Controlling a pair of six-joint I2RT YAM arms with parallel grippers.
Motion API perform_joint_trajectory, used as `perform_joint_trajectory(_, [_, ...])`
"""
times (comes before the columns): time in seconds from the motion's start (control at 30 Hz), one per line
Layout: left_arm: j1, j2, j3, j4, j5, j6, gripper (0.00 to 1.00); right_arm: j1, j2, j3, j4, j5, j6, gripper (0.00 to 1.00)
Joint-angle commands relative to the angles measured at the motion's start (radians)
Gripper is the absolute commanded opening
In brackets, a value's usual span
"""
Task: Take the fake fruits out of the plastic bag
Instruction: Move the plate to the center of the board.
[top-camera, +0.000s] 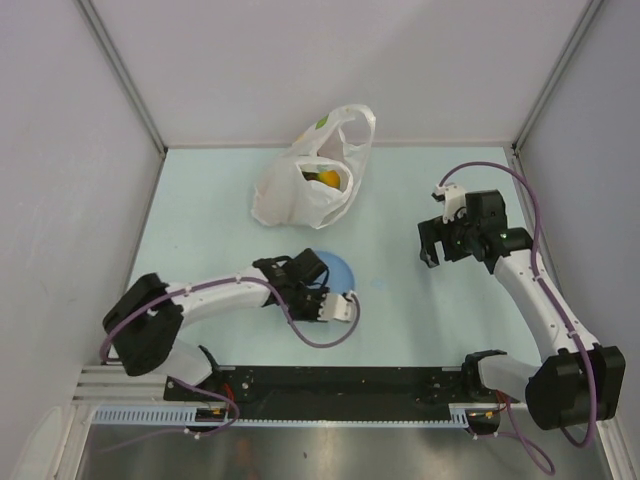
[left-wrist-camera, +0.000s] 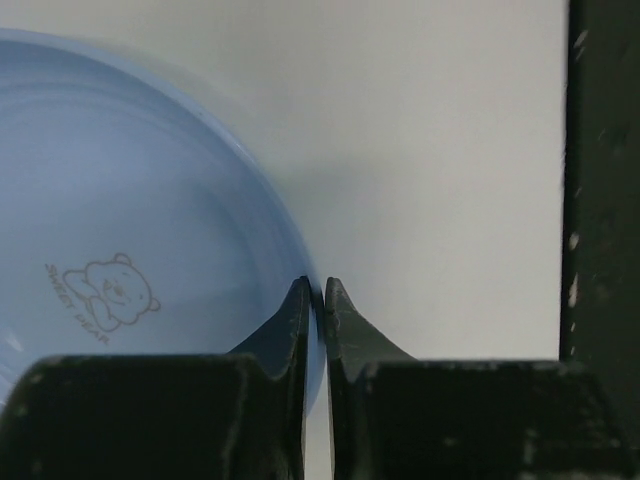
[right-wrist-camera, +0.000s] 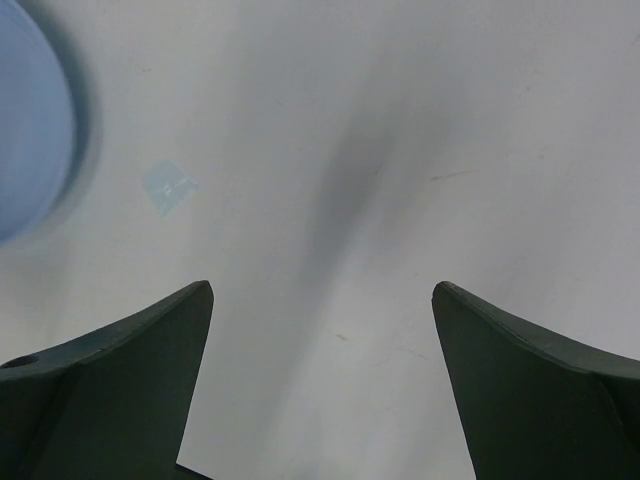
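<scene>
My left gripper needs to carry the plate (top-camera: 341, 267) by its rim to the right in the top view and slightly back next. It should then open, because there is empty table beside the plate.
The translucent white plastic bag (top-camera: 300, 190) lies crumpled at the back middle of the table. Through its opening a yellow-orange fake fruit (top-camera: 326, 178) shows; a dark green item shows beside it. My left gripper (top-camera: 322, 280) (left-wrist-camera: 314, 290) is far in front of the bag, shut on the front rim of a round blue plate (top-camera: 341, 267) (left-wrist-camera: 120, 200); the thin rim sits pinched between the fingertips. My right gripper (top-camera: 433, 250) (right-wrist-camera: 322, 300) hangs open over bare table at the right, with nothing between its fingers. It is well apart from the bag.
The blue plate (right-wrist-camera: 30, 130) bears a small bear print and holds nothing. A small pale tape mark (right-wrist-camera: 170, 187) is on the table. A black rail (left-wrist-camera: 605, 200) (top-camera: 340, 380) runs along the near edge. Grey walls close in the back and sides.
</scene>
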Motion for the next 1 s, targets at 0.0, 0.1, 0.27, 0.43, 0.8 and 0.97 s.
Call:
perform_joint_trajectory(0.0, [-0.144, 0.161, 0.160, -0.003, 0.166, -0.033, 0.05, 0.005, 0.011, -0.001, 0.035, 0.007, -0.012, 0.97])
perform_joint_trajectory(0.1, [-0.206, 0.210, 0.188, 0.047, 0.203, -0.065, 0.05, 0.003, 0.019, -0.001, 0.041, 0.018, -0.006, 0.96])
perform_joint_trajectory(0.27, [-0.272, 0.247, 0.207, 0.080, 0.200, -0.126, 0.09, 0.005, -0.009, -0.002, 0.037, 0.001, 0.014, 0.96])
perform_joint_trajectory(0.43, [-0.267, 0.241, 0.251, -0.003, 0.098, -0.143, 0.48, -0.006, -0.061, -0.024, 0.063, -0.009, 0.032, 0.96])
perform_joint_trajectory(0.8, [-0.142, -0.003, 0.793, -0.267, -0.098, -0.313, 0.77, -0.009, -0.072, 0.129, 0.120, -0.092, 0.166, 0.96])
perform_joint_trajectory(0.97, [0.094, 0.143, 1.160, -0.341, -0.140, -0.428, 0.76, 0.008, 0.099, 0.350, 0.228, -0.200, 0.275, 0.93])
